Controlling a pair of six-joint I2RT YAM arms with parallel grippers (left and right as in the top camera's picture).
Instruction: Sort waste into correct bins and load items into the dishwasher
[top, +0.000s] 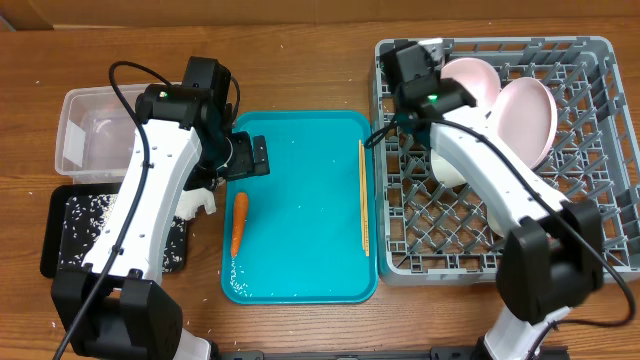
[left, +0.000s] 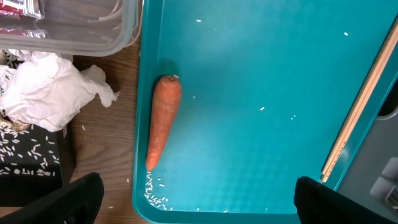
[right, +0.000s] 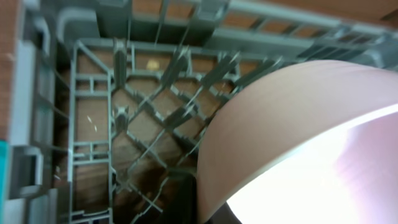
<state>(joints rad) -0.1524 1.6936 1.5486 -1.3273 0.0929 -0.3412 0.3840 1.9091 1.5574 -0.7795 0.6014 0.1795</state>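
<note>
My right gripper will move down to set the pale pink bowl among the upright pegs and let go of the bowl's rim, because those empty pegs are below it.
An orange carrot lies at the teal tray's left side, with white rice grains by its tip. My left gripper hovers above it, wide open and empty. A crumpled white napkin lies between the clear tub and the black tray, which holds rice. A red wrapper shows inside the tub. Over the grey dish rack, my right gripper is shut on the rim of a pale pink bowl. A second pink dish leans beside it.
The teal tray sits between the bins and the rack. Wooden chopsticks lie along its right edge. Loose rice grains are scattered on the tray floor. The rack's upright pegs surround the held bowl.
</note>
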